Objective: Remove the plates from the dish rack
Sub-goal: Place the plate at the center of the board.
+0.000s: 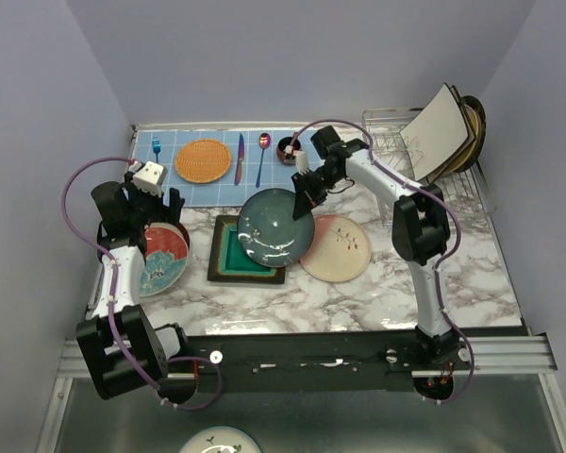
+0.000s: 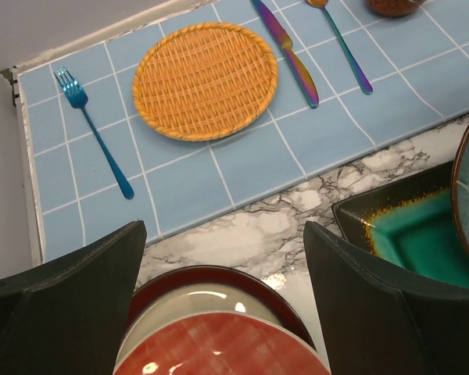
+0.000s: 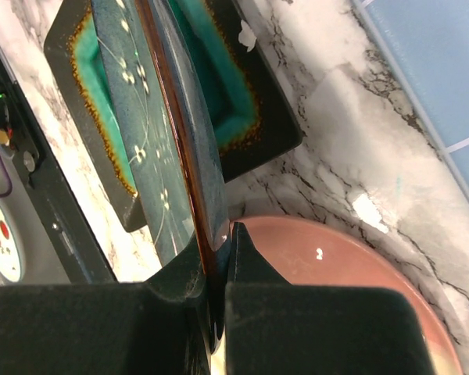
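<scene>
I need to move my right gripper down and to its left in the top view next and let go of the round plate [image 1: 275, 225] there, because the square teal plate [image 1: 228, 260] is that way and below.
My right gripper [image 1: 307, 192] [image 3: 219, 244] is shut on the rim of a round dark grey-blue plate [image 1: 275, 225] [image 3: 141, 117]. It holds the plate tilted above a square teal plate [image 1: 228, 260] [image 3: 223, 86] that lies flat on the marble. A pink plate [image 1: 338, 247] [image 3: 336, 273] lies just right of it. My left gripper [image 1: 157, 209] [image 2: 223, 305] hangs open over a red-rimmed plate [image 1: 166, 260] [image 2: 211, 344] at the left, with nothing between its fingers. The dish rack [image 1: 392, 142] stands at the back right. A cream square plate [image 1: 440, 130] and darker plates behind it lean in it.
A blue tiled mat [image 1: 193, 184] [image 2: 250, 156] at the back carries an orange woven mat [image 1: 204, 160] [image 2: 205, 78], a blue fork [image 2: 94, 129], a knife [image 1: 239, 159] and a spoon [image 1: 262, 156]. A small dark-red cup [image 1: 289, 147] stands beside them. Another plate [image 1: 217, 442] lies below the table's near edge.
</scene>
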### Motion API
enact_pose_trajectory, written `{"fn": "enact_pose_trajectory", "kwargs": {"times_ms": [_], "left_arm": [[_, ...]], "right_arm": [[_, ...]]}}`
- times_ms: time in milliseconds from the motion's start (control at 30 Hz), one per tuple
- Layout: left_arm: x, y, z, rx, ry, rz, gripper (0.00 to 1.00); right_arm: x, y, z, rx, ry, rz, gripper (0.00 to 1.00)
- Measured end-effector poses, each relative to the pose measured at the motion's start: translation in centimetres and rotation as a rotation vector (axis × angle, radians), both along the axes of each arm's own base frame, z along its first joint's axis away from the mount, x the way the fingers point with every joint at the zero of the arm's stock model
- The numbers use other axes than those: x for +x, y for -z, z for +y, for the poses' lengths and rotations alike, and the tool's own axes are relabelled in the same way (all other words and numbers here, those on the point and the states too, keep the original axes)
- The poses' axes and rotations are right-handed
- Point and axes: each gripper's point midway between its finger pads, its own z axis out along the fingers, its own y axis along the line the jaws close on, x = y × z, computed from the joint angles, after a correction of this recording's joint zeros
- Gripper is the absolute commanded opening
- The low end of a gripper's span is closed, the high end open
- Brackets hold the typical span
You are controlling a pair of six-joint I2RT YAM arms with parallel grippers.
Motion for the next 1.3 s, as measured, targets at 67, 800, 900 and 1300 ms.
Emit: {"fn": "enact_pose_trajectory", "kwargs": {"times_ms": [67, 800, 900, 1300], "left_arm": [[0.0, 0.0, 0.0, 0.0, 0.0, 0.0, 0.91], [-0.2, 0.7, -0.4, -0.005, 0.015, 0.013, 0.91], [-0.2, 0.7, -0.4, -0.003, 0.015, 0.013, 0.9], [-0.2, 0.7, -0.4, 0.004, 0.017, 0.01, 0.91]], "right_arm": [[-0.1, 0.1, -0.1, 0.003, 0.0, 0.008, 0.01], [0.7, -3.2, 1.9, 0.168, -0.061, 0.027, 0.01], [1.2, -2.6, 2.3, 0.169, -0.059, 0.035, 0.01], [1.1, 0.7, 4.7, 0.151, -0.067, 0.104, 0.01]]}}
